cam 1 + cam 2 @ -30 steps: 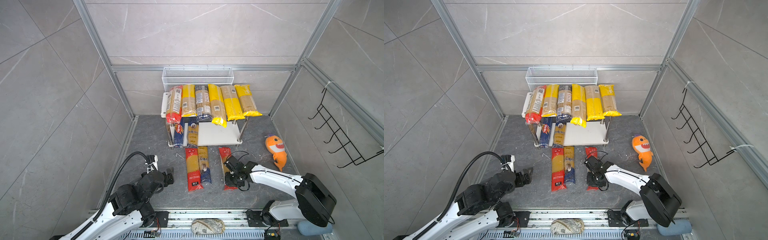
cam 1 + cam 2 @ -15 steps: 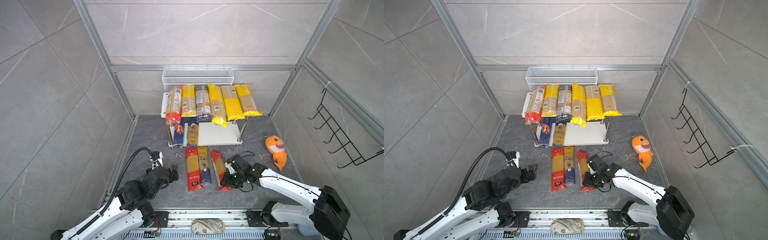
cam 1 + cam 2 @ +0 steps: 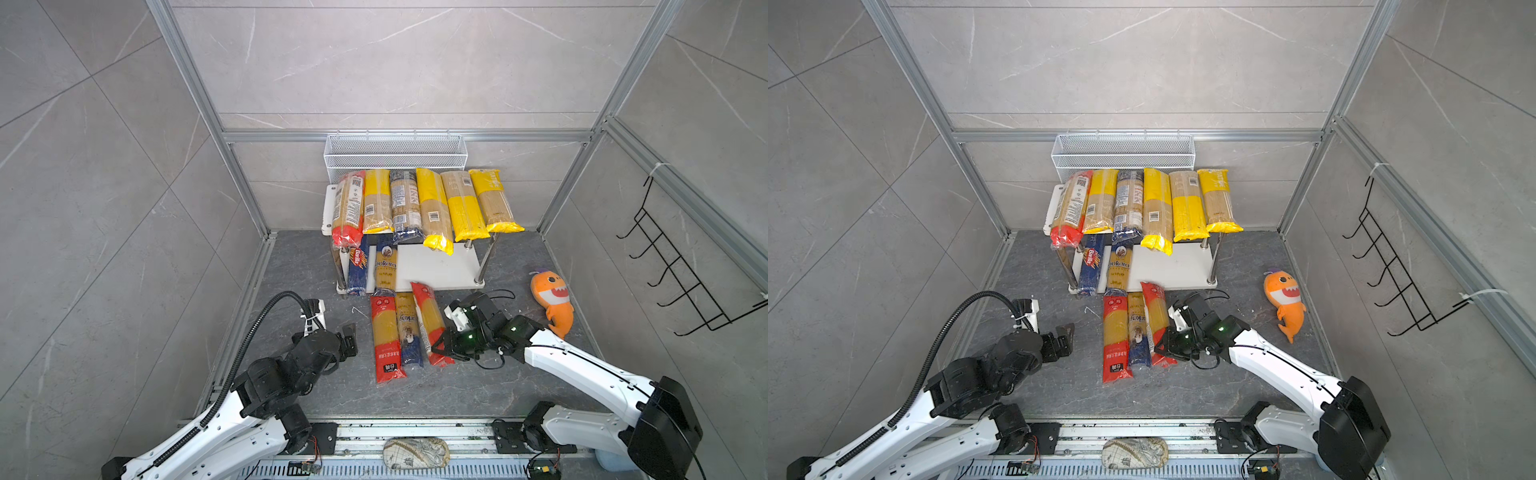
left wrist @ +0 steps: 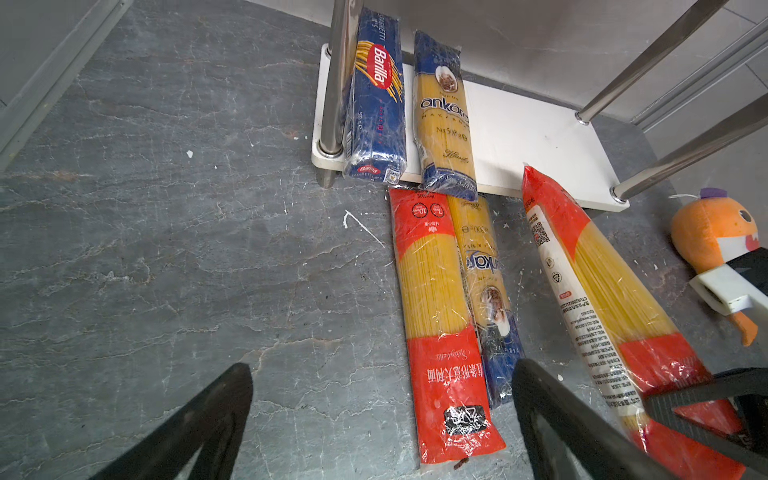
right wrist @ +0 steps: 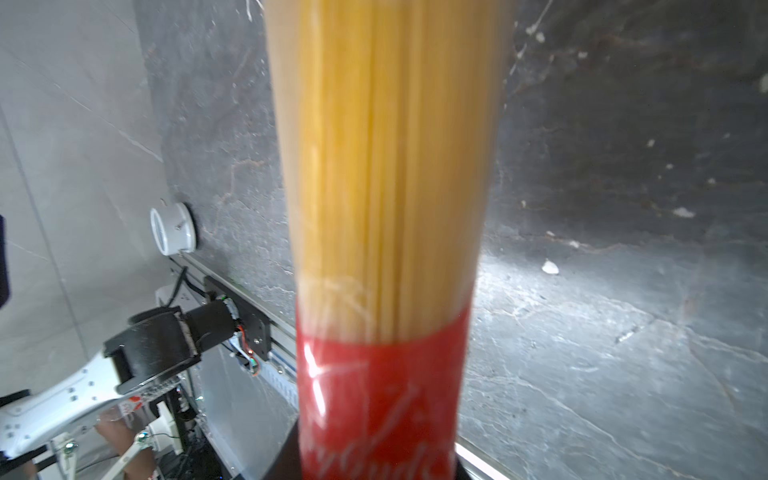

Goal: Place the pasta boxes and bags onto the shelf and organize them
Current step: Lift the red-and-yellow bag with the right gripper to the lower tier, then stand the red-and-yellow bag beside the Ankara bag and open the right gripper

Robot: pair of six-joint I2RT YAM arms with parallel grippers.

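Observation:
The held bag goes outward in my right gripper onto the bare lower board [image 3: 409,268] beside the Ankara pack next, and the bag's near end comes free there.
The shelf [image 3: 440,266] [image 3: 1175,266] stands at the back, with several pasta bags [image 3: 428,203] across its top board. On the left of its lower board [image 4: 532,133] lie a Barilla pack [image 3: 357,266] and an Ankara pack [image 3: 385,266]. On the floor in front lie a red-ended bag [image 3: 386,336] [image 4: 440,291] and a blue Ankara bag [image 3: 408,332]. My right gripper [image 3: 442,345] [image 3: 1165,345] is shut on the near end of another red-ended bag [image 3: 428,320] [image 5: 386,166], whose far end points at the lower board. My left gripper [image 3: 349,336] [image 4: 382,368] is open and holds nothing, just left of the floor bags.
An orange plush toy [image 3: 550,299] lies on the floor to the right of the shelf. A white wire basket [image 3: 395,151] hangs behind the shelf and a black hook rack [image 3: 681,266] is on the right wall. A patterned pouch [image 3: 415,453] sits on the front rail.
The right gripper has closed on the red-ended bag and swung it left, beside the blue bag, with its far end towards the shelf. The left arm has moved forward towards the floor bags.

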